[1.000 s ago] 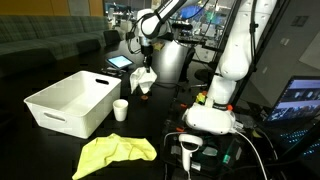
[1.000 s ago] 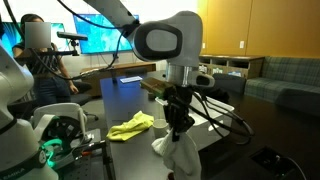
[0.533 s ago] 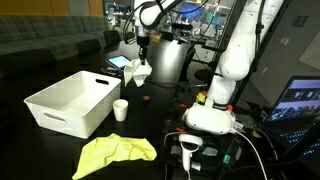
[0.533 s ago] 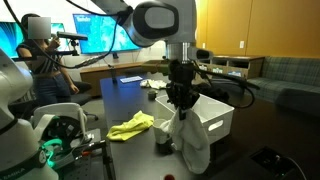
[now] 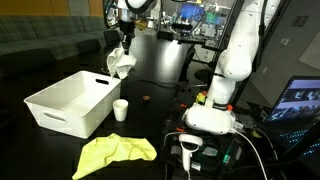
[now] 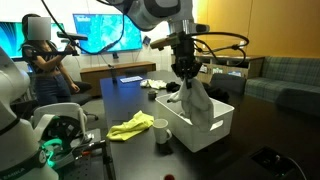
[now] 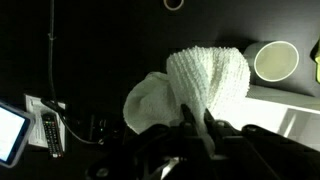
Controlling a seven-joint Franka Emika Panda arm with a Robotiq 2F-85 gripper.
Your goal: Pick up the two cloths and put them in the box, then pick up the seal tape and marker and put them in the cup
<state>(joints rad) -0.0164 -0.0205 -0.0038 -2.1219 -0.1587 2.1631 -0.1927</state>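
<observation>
The white cloth is still outside the white box's rim, so next my gripper needs to carry it right in the wrist view toward the white box's open inside and release it.
My gripper (image 5: 124, 42) is shut on a white cloth (image 5: 120, 63) and holds it in the air by the far corner of the white box (image 5: 62, 104). In an exterior view the white cloth (image 6: 197, 103) hangs from my gripper (image 6: 186, 78) over the white box (image 6: 216, 130). In the wrist view the white cloth (image 7: 200, 82) is pinched between the fingers (image 7: 197, 118). A yellow cloth (image 5: 115, 152) lies crumpled on the dark table, also seen in an exterior view (image 6: 133, 125). A small white cup (image 5: 120, 109) stands next to the box, also in the wrist view (image 7: 276, 61). Seal tape and marker are not clearly seen.
The robot base (image 5: 212, 110) with cables stands beside the table. A person (image 6: 42, 60) stands by monitors at the back. A dark cup-like object (image 6: 162, 133) stands near the box. A small device with a screen (image 7: 12, 132) lies on the table.
My gripper has carried the white cloth up and sideways across the table, from beside the cup to above the far edge of the white box.
</observation>
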